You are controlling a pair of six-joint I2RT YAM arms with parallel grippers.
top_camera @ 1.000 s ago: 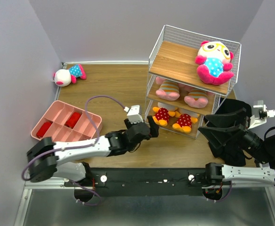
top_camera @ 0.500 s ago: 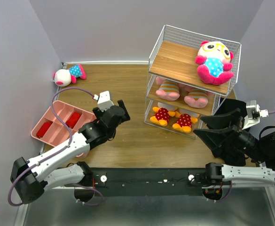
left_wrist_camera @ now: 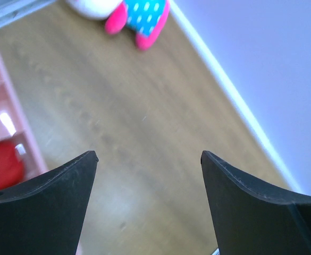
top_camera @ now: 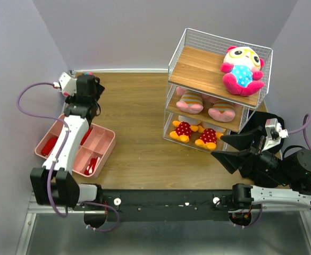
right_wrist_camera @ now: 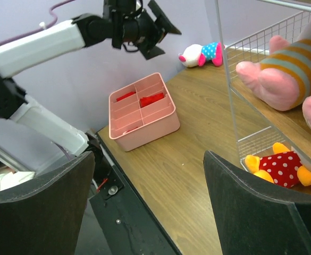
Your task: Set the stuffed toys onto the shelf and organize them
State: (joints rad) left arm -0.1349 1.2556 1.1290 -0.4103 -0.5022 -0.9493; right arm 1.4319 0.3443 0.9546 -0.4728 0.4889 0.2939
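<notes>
The white-faced toy lies on the tabletop outward of and below my left gripper. Next, the open fingers move outward and down onto its blue dotted body [left_wrist_camera: 146, 15].
The shelf [top_camera: 198, 66] stands at the back right. Its top board holds a white-faced toy [top_camera: 243, 69], the middle board two pink striped pigs [top_camera: 190, 101], and the bottom board two yellow toys in red dotted outfits [top_camera: 183, 130]. The second white-faced toy [left_wrist_camera: 136, 13] lies on the table in the far left corner; it also shows in the right wrist view [right_wrist_camera: 200, 54]. My left gripper [top_camera: 89, 87] hovers just short of it, open and empty [left_wrist_camera: 149, 155], and hides it in the top view. My right gripper [top_camera: 217, 147] is open and empty in front of the shelf [right_wrist_camera: 149, 154].
A pink divided tray [top_camera: 108, 146] with red items sits at the left, under the left arm, and shows in the right wrist view [right_wrist_camera: 144, 130]. Walls close in the back and left. A white strip [left_wrist_camera: 235, 101] runs along the wall's foot.
My left arm has swung from the front of the shelf across the tray to the far left corner. My right gripper has shifted a little to the left.
</notes>
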